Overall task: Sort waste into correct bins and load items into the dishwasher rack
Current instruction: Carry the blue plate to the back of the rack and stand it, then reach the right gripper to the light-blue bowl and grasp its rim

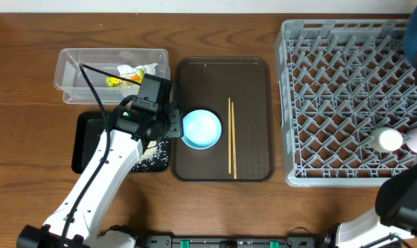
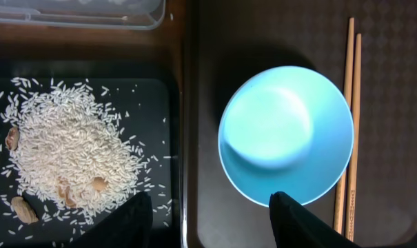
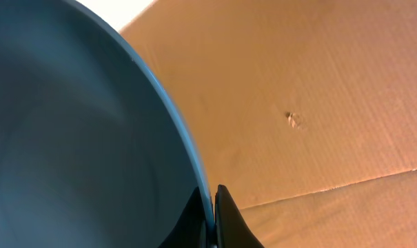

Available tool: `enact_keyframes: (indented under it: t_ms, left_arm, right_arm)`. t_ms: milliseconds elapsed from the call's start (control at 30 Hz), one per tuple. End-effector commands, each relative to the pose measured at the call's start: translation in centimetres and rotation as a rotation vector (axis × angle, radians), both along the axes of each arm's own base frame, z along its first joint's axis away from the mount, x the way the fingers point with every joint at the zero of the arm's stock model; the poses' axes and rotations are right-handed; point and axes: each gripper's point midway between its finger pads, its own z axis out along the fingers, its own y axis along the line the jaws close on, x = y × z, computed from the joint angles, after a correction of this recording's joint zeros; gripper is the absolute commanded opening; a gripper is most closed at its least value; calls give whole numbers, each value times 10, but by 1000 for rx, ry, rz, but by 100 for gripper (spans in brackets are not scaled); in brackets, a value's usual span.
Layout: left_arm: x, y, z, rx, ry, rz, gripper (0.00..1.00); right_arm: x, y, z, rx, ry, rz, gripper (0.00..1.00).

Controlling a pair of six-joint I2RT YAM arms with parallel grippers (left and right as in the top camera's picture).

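Observation:
My right gripper lowers the dark blue plate into the pegs at the grey rack's far end [image 1: 395, 43] next and releases the plate's rim, as those slots stand empty.
The light blue bowl [image 1: 202, 129] sits empty on the brown serving tray [image 1: 249, 76], with the wooden chopsticks [image 1: 231, 138] to its right. My left gripper [image 1: 174, 128] is open and empty at the bowl's left rim. In the left wrist view its jaws [image 2: 211, 220] straddle the tray edge, with the bowl [image 2: 285, 134] and chopsticks [image 2: 351, 117] ahead. White rice [image 2: 70, 151] lies on the black tray [image 1: 87, 141]. The clear tub [image 1: 74, 69] holds the yellow-green wrapper [image 1: 115, 80] and white napkin [image 1: 136, 69]. My right gripper [image 3: 211, 207] is shut on the dark blue plate's [image 3: 70, 138] rim, above the grey rack [image 1: 346, 96]. The pink cup is partly in view in the rack, right of the cream cup.
A cream cup [image 1: 387, 140] stands in the rack near its right front. The plate [image 1: 416, 34] shows at the overhead view's top right edge. A few brown scraps [image 2: 23, 210] lie among the rice. Brown cardboard [image 3: 318, 103] fills the right wrist view's background.

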Motion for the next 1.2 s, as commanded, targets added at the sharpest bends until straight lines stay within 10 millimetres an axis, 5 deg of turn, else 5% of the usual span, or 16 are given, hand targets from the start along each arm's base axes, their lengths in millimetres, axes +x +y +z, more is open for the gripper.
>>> enact_keyframes:
  t_ms: [0, 467, 900, 1167]
  left_arm:
    - [1, 3, 0, 14, 0, 10, 58]
    - [1, 3, 0, 13, 0, 13, 58]
    - [1, 3, 0, 4, 3, 34, 58]
    - [1, 3, 0, 5, 3, 34, 58]
  right_arm:
    - [-4, -18, -15, -56, 85, -85, 1]
    - [13, -28, -88, -15, 177, -161, 1]
    - [19, 31, -128, 134, 193, -130, 3]
    - [19, 63, -153, 245, 221, -88, 42]
